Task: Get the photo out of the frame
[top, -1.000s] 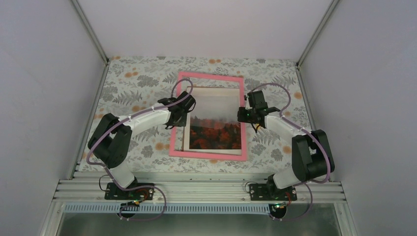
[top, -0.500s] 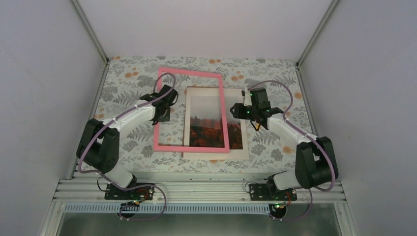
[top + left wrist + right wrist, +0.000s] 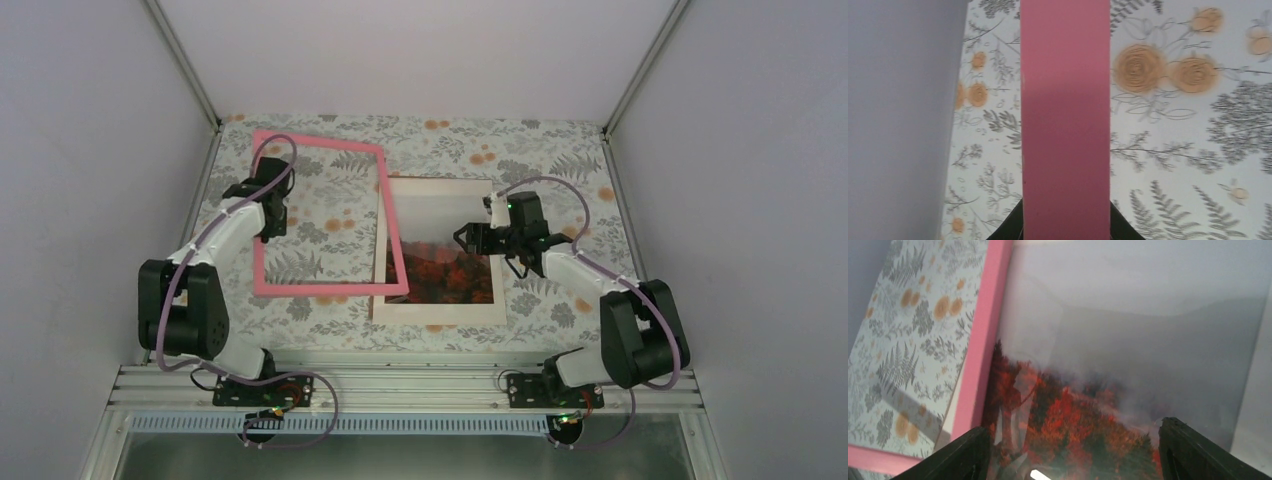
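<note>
I need to move my left gripper outward next, to the left in the top view and down to the tablecloth, and then open it, because the frame's bar still crosses the edge of the photo.
The photo, red-orange trees under pale mist with a white margin, lies flat on the table right of centre. The pink frame is shifted to the left of it, and its right bar crosses the photo's left edge. My left gripper is shut on the frame's left bar; in the left wrist view the pink bar fills the gap between the jaws of my left gripper. My right gripper hovers open over the photo's middle. In the right wrist view my right gripper has only the glossy photo between its spread fingers.
A floral tablecloth covers the table. Grey enclosure walls stand close on the left, right and back. An aluminium rail runs along the near edge by the arm bases. The frame's bar shows at the left of the right wrist view.
My left gripper has carried the frame leftward, off most of the photo. The right gripper has opened and shifted left over the photo, which stays on the table.
</note>
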Motion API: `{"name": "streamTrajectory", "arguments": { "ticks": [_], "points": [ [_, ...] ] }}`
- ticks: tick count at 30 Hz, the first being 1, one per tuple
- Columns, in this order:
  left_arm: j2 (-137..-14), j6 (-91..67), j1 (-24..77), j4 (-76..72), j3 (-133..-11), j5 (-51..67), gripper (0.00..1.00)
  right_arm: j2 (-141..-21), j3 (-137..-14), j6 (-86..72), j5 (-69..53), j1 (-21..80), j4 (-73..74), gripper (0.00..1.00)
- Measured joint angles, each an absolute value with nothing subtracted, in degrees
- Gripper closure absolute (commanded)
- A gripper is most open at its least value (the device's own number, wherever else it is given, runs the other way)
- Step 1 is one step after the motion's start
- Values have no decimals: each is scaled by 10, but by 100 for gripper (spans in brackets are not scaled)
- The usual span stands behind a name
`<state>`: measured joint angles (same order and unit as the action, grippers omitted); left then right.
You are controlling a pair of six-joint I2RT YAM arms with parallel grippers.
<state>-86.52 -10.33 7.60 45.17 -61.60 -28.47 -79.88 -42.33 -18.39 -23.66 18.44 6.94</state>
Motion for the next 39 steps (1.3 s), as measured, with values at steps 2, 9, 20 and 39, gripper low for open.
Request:
{"name": "streamTrajectory", "arguments": {
  "ticks": [2,9,20,39],
  "points": [
    [-866,-84,53,451,-617,-283,98,-806,-408,-184,-246,188,60,23],
    [-910,-46,-10,442,-647,-300,98,-813,-379,-184,-253,196,36,21],
    [-1015,50,-88,341,-716,-331,98,-811,-376,-184,-237,198,28,20],
    [-1169,67,-122,284,-774,-375,18,-832,-376,-181,-225,198,20,15]
  ]
}}
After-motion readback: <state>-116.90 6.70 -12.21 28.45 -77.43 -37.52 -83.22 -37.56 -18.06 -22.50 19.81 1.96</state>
